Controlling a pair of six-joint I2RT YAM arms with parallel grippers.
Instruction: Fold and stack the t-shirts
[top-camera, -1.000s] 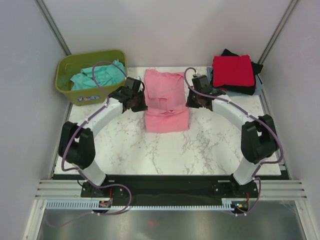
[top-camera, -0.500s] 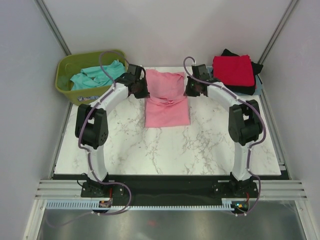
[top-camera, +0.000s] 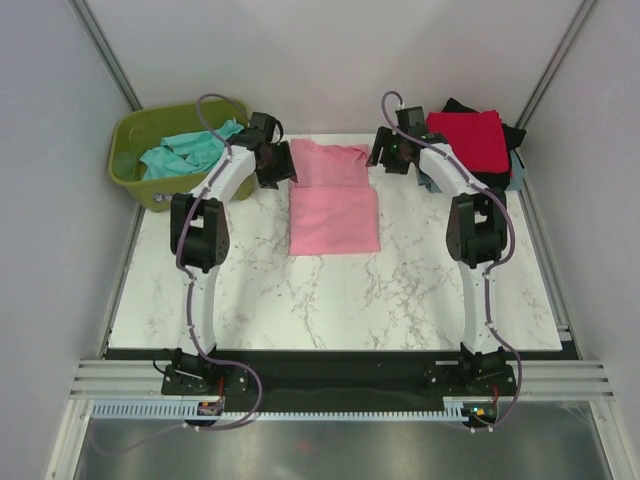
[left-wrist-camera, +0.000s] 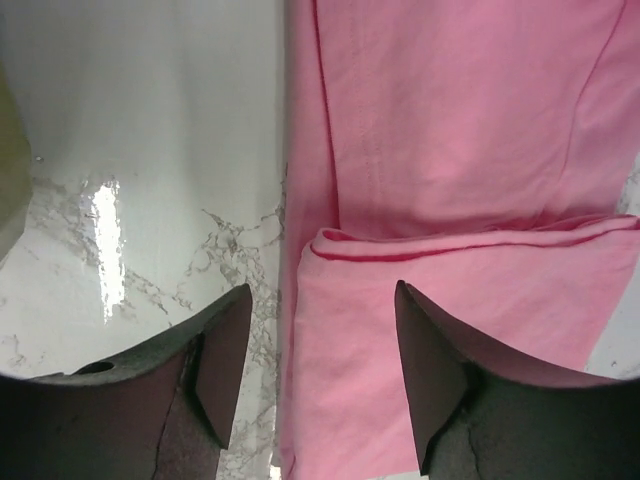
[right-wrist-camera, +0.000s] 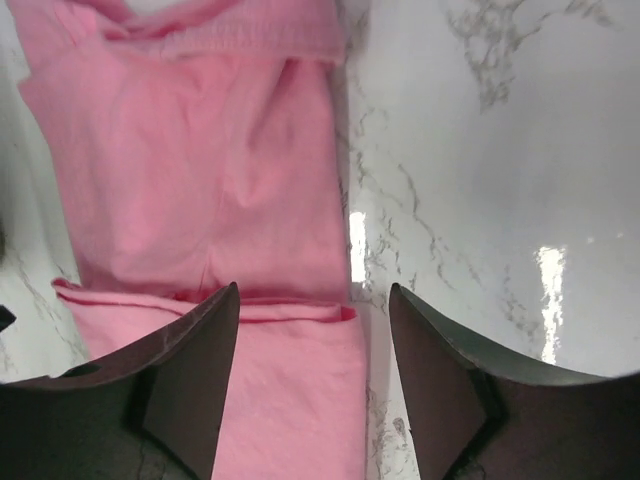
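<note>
The robot's right gripper should move back and down onto the pink t-shirt's near corner on the stack's side (top-camera: 376, 248), because that corner is uncovered and lies below and back from the gripper.
A large pink t-shirt (top-camera: 333, 205) lies folded flat at the table's far middle. My left gripper (top-camera: 279, 166) hangs open just above its far left edge, my right gripper (top-camera: 384, 158) open above its far right edge. In the left wrist view the left gripper (left-wrist-camera: 320, 375) straddles the pink t-shirt (left-wrist-camera: 450, 140) edge with nothing gripped. The right gripper (right-wrist-camera: 313, 385) likewise stands over the pink t-shirt (right-wrist-camera: 200, 180) corner, touching nothing. A red t-shirt (top-camera: 465, 140) tops a folded stack at the far right, over a black one (top-camera: 490, 180) and a grey-blue one (top-camera: 517, 172). A teal t-shirt (top-camera: 185, 152) sits crumpled in the tub.
The olive-green tub (top-camera: 130, 128) stands at the far left corner beside the left arm. White marble table (top-camera: 400, 290) stretches in front of the pink shirt. Grey walls close in on both sides and the back.
Both arms carried a fold of the pink shirt toward the far edge. Both grippers then opened and let it go, and the shirt now lies flatter.
</note>
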